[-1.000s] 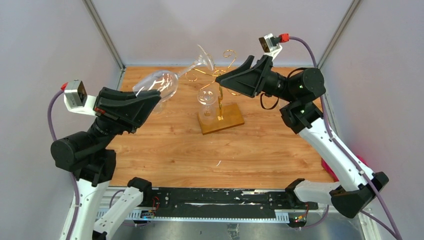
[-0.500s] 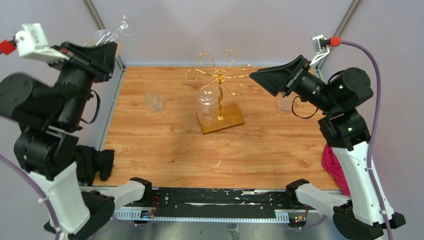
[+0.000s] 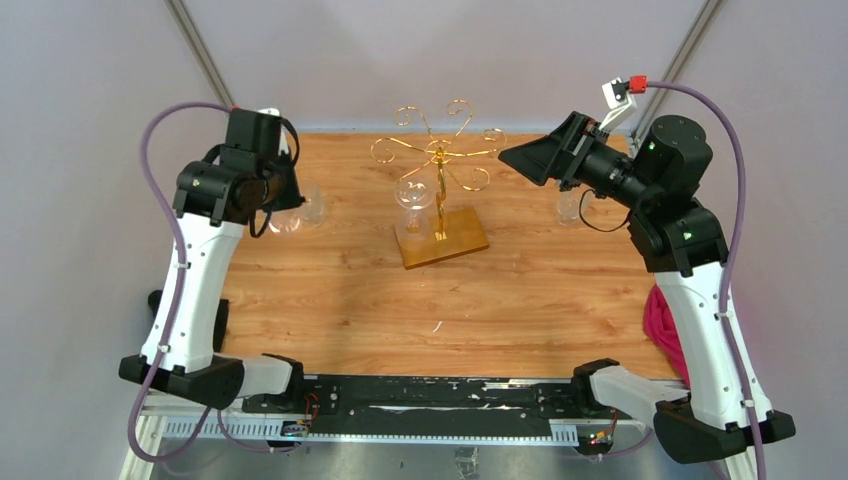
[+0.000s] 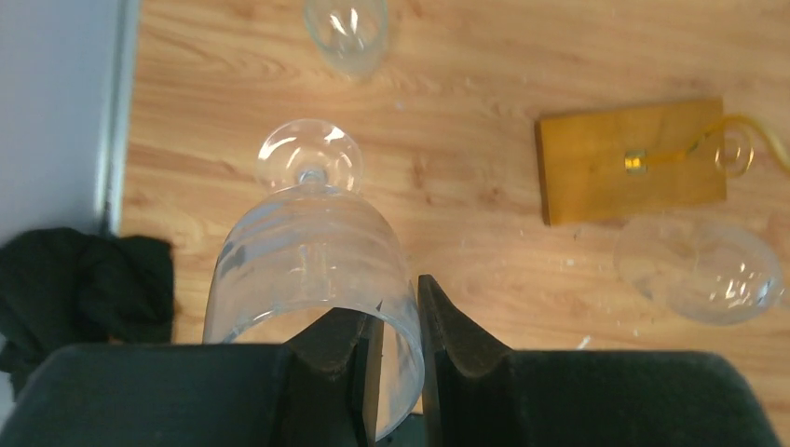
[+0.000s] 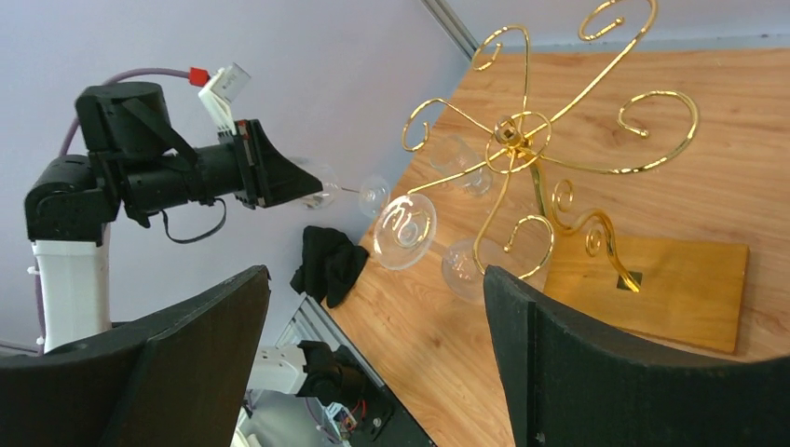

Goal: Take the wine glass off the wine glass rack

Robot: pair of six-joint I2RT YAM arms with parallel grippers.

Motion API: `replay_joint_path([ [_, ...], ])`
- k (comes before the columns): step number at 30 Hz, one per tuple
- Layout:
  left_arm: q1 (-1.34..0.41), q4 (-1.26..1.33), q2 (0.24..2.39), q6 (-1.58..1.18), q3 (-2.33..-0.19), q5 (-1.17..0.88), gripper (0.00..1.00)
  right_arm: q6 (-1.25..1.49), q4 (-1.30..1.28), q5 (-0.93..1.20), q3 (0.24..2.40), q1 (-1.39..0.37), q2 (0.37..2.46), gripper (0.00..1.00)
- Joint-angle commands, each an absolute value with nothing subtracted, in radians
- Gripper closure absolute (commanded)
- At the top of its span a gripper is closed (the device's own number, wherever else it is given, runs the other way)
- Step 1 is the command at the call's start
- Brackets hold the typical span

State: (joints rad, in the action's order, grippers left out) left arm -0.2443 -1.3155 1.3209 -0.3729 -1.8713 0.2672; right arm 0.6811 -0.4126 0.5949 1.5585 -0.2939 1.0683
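My left gripper should next go down until the glass's foot rests on bare wood (image 4: 321, 142) beside the standing glass, and then let go of the glass's rim, because the held glass is already upright.
The gold wire wine glass rack (image 3: 440, 150) stands mid-table on its wooden base (image 3: 447, 240). One clear wine glass (image 3: 413, 192) hangs upside down from a rack arm. My left gripper (image 3: 278, 203) points down at the table's left side. In the left wrist view it (image 4: 396, 312) is shut on the rim of another wine glass (image 4: 312, 256), foot (image 4: 308, 158) down over the wood. My right gripper (image 3: 515, 157) is open and empty, right of the rack. In the right wrist view (image 5: 373, 279) it faces the rack (image 5: 550, 149) and the hanging glass (image 5: 406, 231).
A glass (image 3: 312, 203) stands just beyond the held one, also in the left wrist view (image 4: 346, 30). Another glass (image 3: 570, 208) stands at the right, behind my right gripper. A black cloth (image 4: 84, 279) lies off the table's left edge; a red cloth (image 3: 664, 335) is at the right edge.
My left arm has swung down from high at the left wall, bringing the held wine glass upright over the table's left side. My right gripper has drawn back slightly from the rack.
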Motion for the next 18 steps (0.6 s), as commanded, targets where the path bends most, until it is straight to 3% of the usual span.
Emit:
replay_joint_path([
  [1, -0.230, -1.192, 1.232, -0.387, -1.690, 0.125, 1.00, 0.658, -0.434, 0.662, 1.539, -0.252, 1.064, 0.10],
  [11, -0.063, -0.882, 1.272, -0.402, -1.317, -0.127, 1.00, 0.636, -0.433, 0.694, 1.482, -0.199, 1.051, 0.09],
  [18, -0.026, -0.856, 1.410, -0.367, -1.345, -0.063, 1.00, 0.642, -0.410, 0.698, 1.449, -0.191, 1.057, 0.09],
])
